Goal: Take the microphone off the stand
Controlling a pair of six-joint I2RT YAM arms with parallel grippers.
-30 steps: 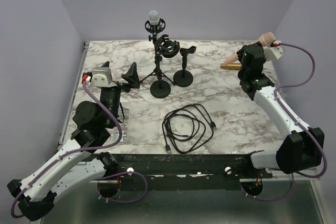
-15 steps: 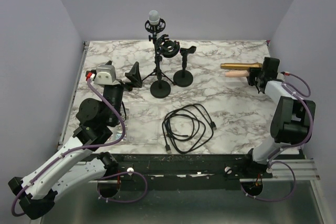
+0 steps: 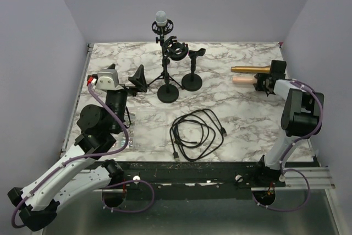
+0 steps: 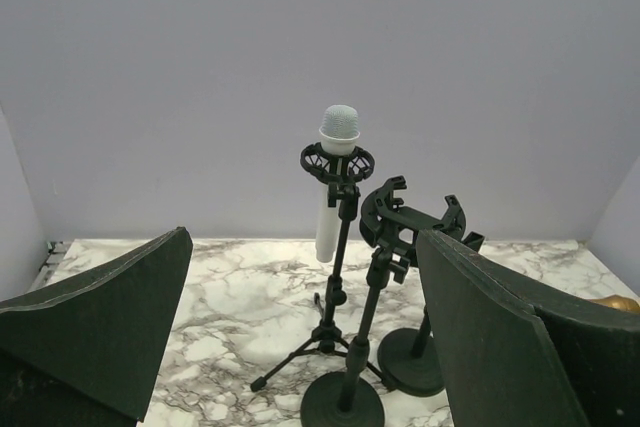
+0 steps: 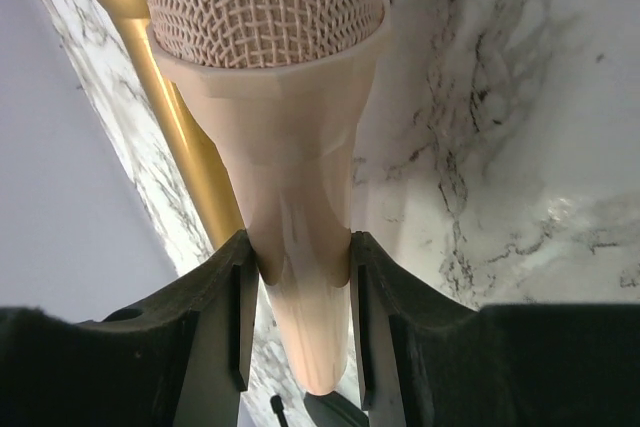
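Observation:
Next, my right gripper lowers a little to lay the pink microphone on the tabletop beside the gold one, since the marble beneath the pink microphone is clear.
A white microphone (image 3: 160, 19) stands in the shock mount of a black tripod stand (image 3: 165, 53) at the back centre; it also shows in the left wrist view (image 4: 335, 182). Two more black stands with round bases (image 3: 168, 93) (image 3: 192, 81) hold no microphone. My right gripper (image 3: 263, 81) is shut on a pink microphone (image 3: 243, 80) held low at the right of the table, beside a gold microphone (image 3: 251, 69). In the right wrist view the fingers clamp the pink handle (image 5: 300, 237). My left gripper (image 3: 137, 79) is open and empty, left of the stands.
A coiled black cable (image 3: 197, 134) lies at the front centre. The table's right edge is close to the right arm. Grey walls stand behind and on both sides.
My right gripper has swung down from the raised back right position to table height with the pink microphone, beside the gold one. The left arm has shifted only slightly.

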